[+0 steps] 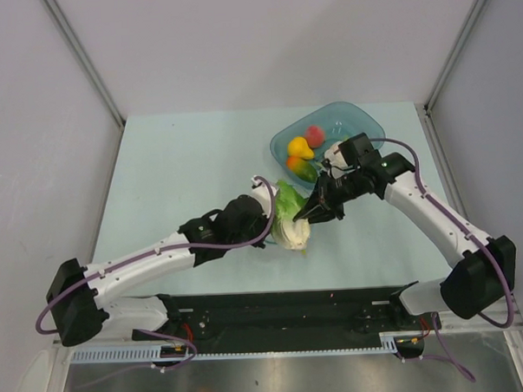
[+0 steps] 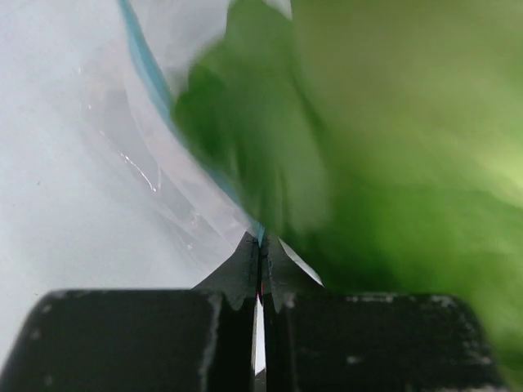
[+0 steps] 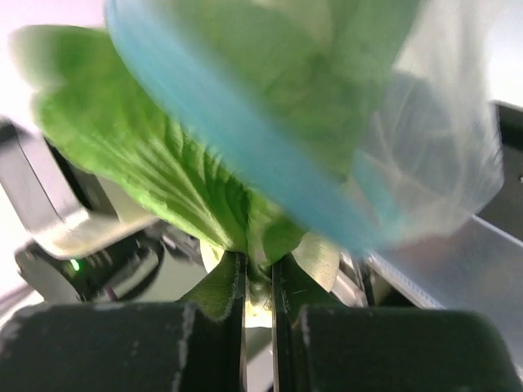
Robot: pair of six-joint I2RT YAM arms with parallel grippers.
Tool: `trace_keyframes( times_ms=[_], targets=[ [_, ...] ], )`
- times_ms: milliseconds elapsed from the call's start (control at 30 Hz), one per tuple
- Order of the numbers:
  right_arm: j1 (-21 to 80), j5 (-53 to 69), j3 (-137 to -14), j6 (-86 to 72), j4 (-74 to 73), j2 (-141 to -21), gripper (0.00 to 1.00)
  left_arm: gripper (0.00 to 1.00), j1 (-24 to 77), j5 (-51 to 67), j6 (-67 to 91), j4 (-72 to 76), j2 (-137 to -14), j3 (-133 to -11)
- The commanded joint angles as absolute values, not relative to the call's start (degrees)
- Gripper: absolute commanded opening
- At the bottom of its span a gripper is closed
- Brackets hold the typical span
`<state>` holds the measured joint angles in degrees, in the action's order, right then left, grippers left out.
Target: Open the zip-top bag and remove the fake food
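My right gripper moves outward with the cabbage next and lowers it to release in the teal tray, which lies outward of it and already holds fruit (image 1: 299,147).
The clear zip-top bag (image 1: 285,234) with its light blue zip strip (image 3: 245,147) is held up over the middle of the table. A green-and-white leafy cabbage (image 1: 289,205) sticks out of its mouth. My left gripper (image 1: 269,215) is shut on the bag's edge by the blue strip (image 2: 147,65), with the cabbage (image 2: 392,147) blurred close behind. My right gripper (image 1: 307,216) is shut on a cabbage leaf (image 3: 163,163). A yellow-orange fruit (image 1: 299,147), a red piece (image 1: 314,133) and an orange-and-green piece (image 1: 299,167) lie in the teal tray (image 1: 362,118).
The teal translucent tray stands at the back right of the pale table (image 1: 173,165), just behind my right wrist. Grey walls close in the left, back and right sides. The black base rail (image 1: 275,313) runs along the near edge.
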<state>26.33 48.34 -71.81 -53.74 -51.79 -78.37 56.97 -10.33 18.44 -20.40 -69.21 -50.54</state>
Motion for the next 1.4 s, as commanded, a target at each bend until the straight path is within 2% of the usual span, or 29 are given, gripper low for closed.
trace_keyframes(
  times_ms=[0,133,200,367,667,900,1100,1200,1367],
  targets=[
    [27.16,55.81,-73.74,-37.83,-65.44,-78.30,0.00,0.00,55.29,-12.39,19.77,-20.29,-70.22,-52.82],
    [27.07,52.74,-73.56,-21.12,-78.63,-80.50,0.00,0.00,49.15,-12.48,21.53,-22.32,-70.14,-54.23],
    [26.90,53.87,-73.56,-17.94,-78.49,-79.81,0.00,0.00,47.56,-13.44,22.32,-24.51,-70.14,-55.28],
    [26.46,58.01,-73.74,-24.33,-61.38,-71.74,0.00,0.00,45.88,-19.15,24.16,-32.59,-70.22,-58.27],
    [12.23,48.09,-73.83,-32.61,-35.44,-70.40,0.00,0.00,45.62,-25.57,31.37,-45.69,-68.64,-63.10],
    [9.84,21.04,-74.09,-30.50,-21.82,-80.65,0.00,0.00,45.09,-27.86,31.47,-48.25,-68.47,-65.12],
    [9.84,13.37,-74.88,-33.65,-12.06,-90.43,0.00,0.00,44.21,-27.77,29.18,-47.81,-68.82,-66.27],
    [9.75,15.20,-75.06,-36.46,-7.39,-95.61,0.01,0.00,43.25,-28.47,28.04,-49.30,-70.48,-67.41],
    [9.58,15.03,-76.99,-37.79,-6.49,-101.77,0.18,0.00,41.31,-28.57,26.55,-49.66,-71.46,-68.03]
  ],
)
